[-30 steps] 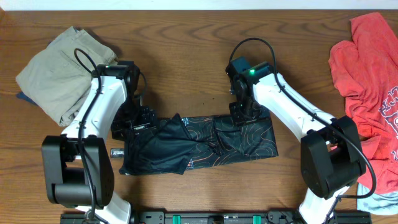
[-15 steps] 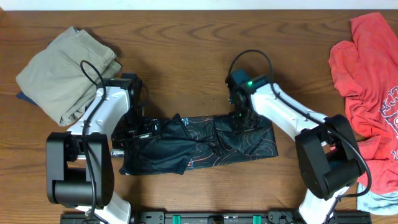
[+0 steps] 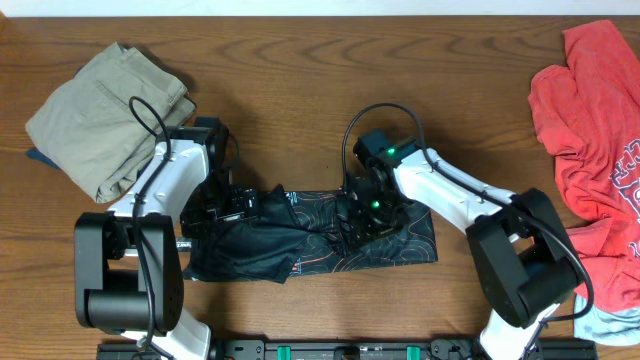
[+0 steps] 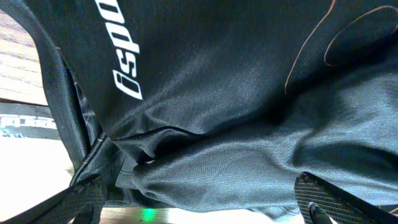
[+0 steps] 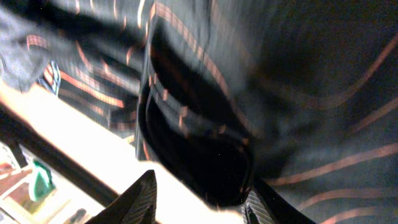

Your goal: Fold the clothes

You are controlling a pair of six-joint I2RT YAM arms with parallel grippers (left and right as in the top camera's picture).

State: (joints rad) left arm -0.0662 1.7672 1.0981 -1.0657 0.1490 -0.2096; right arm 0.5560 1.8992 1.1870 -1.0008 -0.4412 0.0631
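Next, my left gripper moves down and slightly toward the white lettering, onto the plain black part [image 3: 234,257] [image 4: 178,163], because its open fingers still stand above the folds there.
The black jersey [image 3: 400,240] with thin orange contour lines lies crumpled at the table's front centre. Its left part is plain black with white lettering [image 4: 124,68]. My left gripper [image 3: 232,207] rests over the jersey's left end. Its jaws [image 4: 199,202] are wide open with cloth lying between them. My right gripper [image 3: 358,215] is on the jersey's middle, and its fingers [image 5: 196,202] are closed on a dark fold of the jersey [image 5: 205,155]. The cloth bunches up around it.
Folded khaki-beige trousers [image 3: 100,110] lie at the back left, over something blue [image 3: 35,155]. A red shirt [image 3: 590,130] sprawls along the right edge, with a light blue cloth [image 3: 610,322] at the front right corner. Bare wood lies behind the jersey.
My right gripper moved from the jersey's far edge forward and left, dragging the jersey a little with it. My left gripper came down onto the jersey's left end, then held still.
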